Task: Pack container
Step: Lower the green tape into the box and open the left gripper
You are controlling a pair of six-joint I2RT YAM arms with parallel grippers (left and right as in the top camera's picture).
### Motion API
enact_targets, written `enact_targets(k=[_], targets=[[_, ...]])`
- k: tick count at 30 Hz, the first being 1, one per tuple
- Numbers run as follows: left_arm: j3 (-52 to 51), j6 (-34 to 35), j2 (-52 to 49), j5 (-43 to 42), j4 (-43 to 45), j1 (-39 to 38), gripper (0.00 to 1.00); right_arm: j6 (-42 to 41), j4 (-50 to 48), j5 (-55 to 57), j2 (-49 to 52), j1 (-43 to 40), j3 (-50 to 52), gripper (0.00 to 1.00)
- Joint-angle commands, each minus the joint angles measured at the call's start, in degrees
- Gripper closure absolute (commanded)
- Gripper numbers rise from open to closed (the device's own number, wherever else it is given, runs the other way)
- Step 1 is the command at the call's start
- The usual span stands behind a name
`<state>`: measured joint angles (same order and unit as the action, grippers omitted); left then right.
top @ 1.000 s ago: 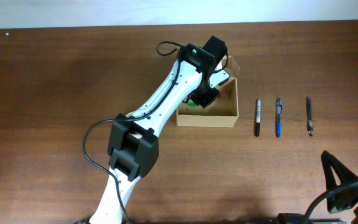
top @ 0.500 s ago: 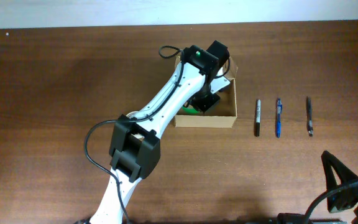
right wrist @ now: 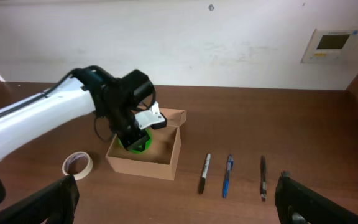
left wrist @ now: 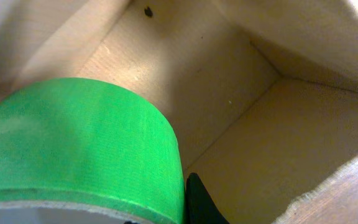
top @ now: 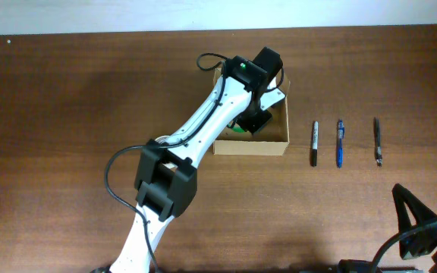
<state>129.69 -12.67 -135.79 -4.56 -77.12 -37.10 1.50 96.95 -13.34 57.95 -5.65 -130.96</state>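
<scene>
The left gripper moves down deeper between the cardboard box's sides next and lets go of the green tape roll [top: 237, 127].
The container [top: 253, 145] is a tan cardboard box, open at the top, at the table's middle back, also seen in the right wrist view [right wrist: 143, 164]. My left gripper [top: 250, 118] reaches down into it, shut on a green tape roll [top: 237, 127]. In the left wrist view the green tape roll [left wrist: 73, 143] fills the lower left, one black fingertip [left wrist: 199, 202] presses its outer side, and the box's inner walls [left wrist: 185, 81] lie close behind. My right gripper [right wrist: 179, 208] hangs open near the table's front right, holding nothing.
Three pens lie in a row right of the box: a black marker [top: 315, 142], a blue pen [top: 340, 142] and a dark pen [top: 377, 142]. A cream tape roll [right wrist: 78, 164] lies left of the box, hidden under the left arm in the overhead view.
My left gripper has moved a little further into the box with the green roll, and the box has shifted slightly left. The right arm has not moved.
</scene>
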Motion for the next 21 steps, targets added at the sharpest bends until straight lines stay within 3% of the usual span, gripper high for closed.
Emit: enact_targets(k=[1, 16, 21], targets=[[-0.3, -1.0, -3.9, -0.8, -0.3, 0.1, 0.98, -0.5, 0.4, 0.5, -0.1, -0.3, 0.2, 0.01], [-0.3, -1.2, -6.2, -0.6, -0.9, 0.2, 0.98, -0.3, 0.4, 0.6, -0.1, -0.3, 0.2, 0.01], [-0.1, -1.2, -6.2, -0.6, -0.5, 0.2, 0.75, -0.3, 0.4, 0.6, -0.1, -0.3, 0.2, 0.01]])
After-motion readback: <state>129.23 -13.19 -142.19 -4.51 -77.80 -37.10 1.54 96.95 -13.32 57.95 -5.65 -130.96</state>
